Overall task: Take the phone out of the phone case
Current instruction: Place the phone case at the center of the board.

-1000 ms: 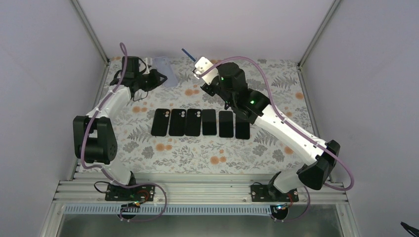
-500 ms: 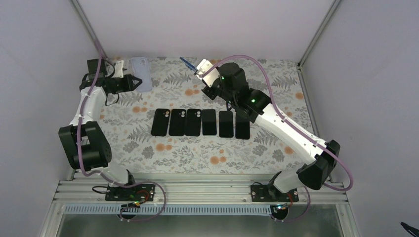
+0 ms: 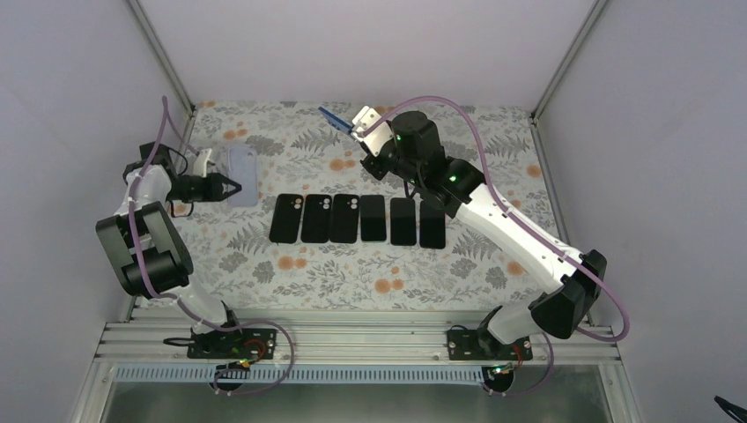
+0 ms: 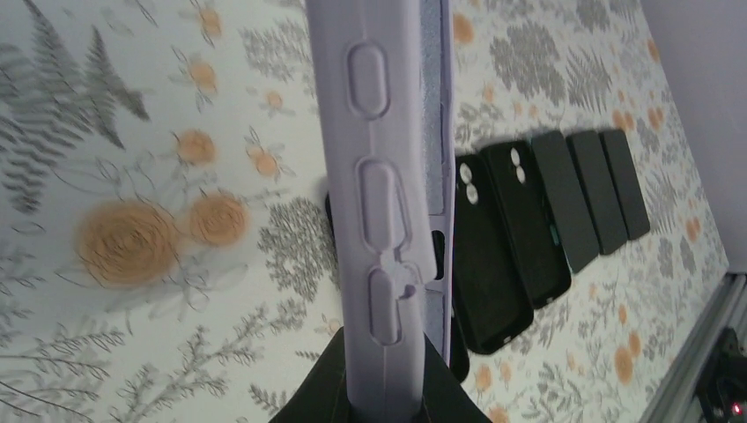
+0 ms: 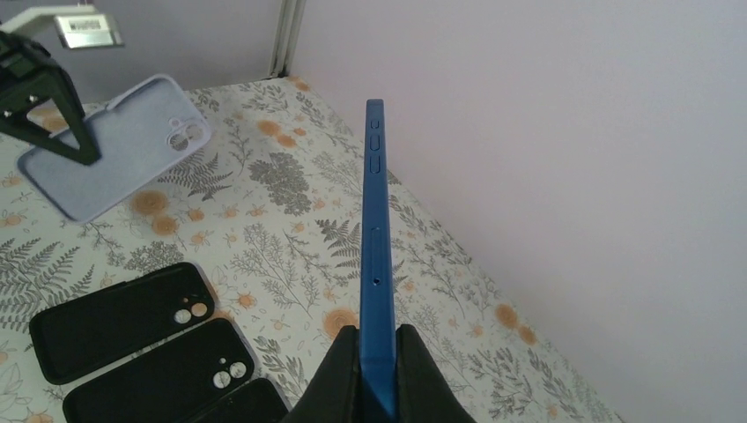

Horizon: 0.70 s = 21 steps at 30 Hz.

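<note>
My left gripper carries the empty lilac case down and back next, onto the mat [image 4: 306, 308] beside the black row's end, since that spot is empty.
My left gripper [image 3: 231, 187] is shut on an empty lilac phone case [image 3: 243, 174] and holds it well above the left of the mat, left of the row of black items. In the left wrist view the case [image 4: 379, 176] stands edge-on between my fingers [image 4: 321, 392]. My right gripper [image 3: 352, 128] is shut on a blue phone [image 3: 334, 117] and holds it in the air over the back of the mat. In the right wrist view the phone [image 5: 376, 238] is edge-on between my fingers [image 5: 339, 374], and the lilac case [image 5: 123, 141] shows at the upper left.
A row of several black phones and cases [image 3: 357, 218] lies across the middle of the floral mat [image 3: 370, 273]. Grey walls stand on three sides, with metal corner posts [image 3: 163, 53] at the back. The arm bases sit on the rail at the near edge.
My left arm has swung the lilac case from the back of the mat leftward and nearer, still in the air. My right gripper has barely moved with the blue phone.
</note>
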### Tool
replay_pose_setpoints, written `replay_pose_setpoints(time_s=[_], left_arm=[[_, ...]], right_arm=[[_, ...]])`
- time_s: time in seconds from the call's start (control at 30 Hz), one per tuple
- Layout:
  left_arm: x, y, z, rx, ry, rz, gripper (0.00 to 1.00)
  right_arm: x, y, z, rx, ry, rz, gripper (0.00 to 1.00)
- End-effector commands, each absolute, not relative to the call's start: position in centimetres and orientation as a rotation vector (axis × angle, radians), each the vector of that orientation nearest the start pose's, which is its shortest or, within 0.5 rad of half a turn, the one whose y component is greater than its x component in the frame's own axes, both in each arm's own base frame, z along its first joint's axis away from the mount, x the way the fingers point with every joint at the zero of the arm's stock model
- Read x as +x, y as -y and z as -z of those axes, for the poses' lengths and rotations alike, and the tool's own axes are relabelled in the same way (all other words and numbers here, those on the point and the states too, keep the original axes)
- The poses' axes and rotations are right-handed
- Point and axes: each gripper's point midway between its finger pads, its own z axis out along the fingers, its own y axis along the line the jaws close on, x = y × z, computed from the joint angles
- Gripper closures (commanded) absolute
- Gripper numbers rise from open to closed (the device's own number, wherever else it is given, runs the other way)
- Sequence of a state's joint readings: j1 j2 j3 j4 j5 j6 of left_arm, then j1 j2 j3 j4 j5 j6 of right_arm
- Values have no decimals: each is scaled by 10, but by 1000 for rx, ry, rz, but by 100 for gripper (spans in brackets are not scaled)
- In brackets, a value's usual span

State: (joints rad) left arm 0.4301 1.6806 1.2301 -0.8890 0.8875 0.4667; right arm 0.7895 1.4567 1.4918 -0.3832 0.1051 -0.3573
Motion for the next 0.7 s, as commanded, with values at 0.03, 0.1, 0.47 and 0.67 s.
replay_pose_setpoints(time_s=[0.03, 0.1, 0.47, 0.67], left_arm=[[341, -12, -123, 273, -2422, 965, 98], [334, -10, -113, 272, -2447, 992, 98], [319, -9, -63, 200, -2569, 1066, 97], [318, -14, -40, 167, -2634, 1059, 98]], right_arm=[[340, -317, -384, -926, -1602, -239, 96], [341, -317, -384, -926, -1603, -238, 96], [342, -319, -380, -932, -1610, -241, 96], [342, -319, -377, -935, -1615, -237, 96]])
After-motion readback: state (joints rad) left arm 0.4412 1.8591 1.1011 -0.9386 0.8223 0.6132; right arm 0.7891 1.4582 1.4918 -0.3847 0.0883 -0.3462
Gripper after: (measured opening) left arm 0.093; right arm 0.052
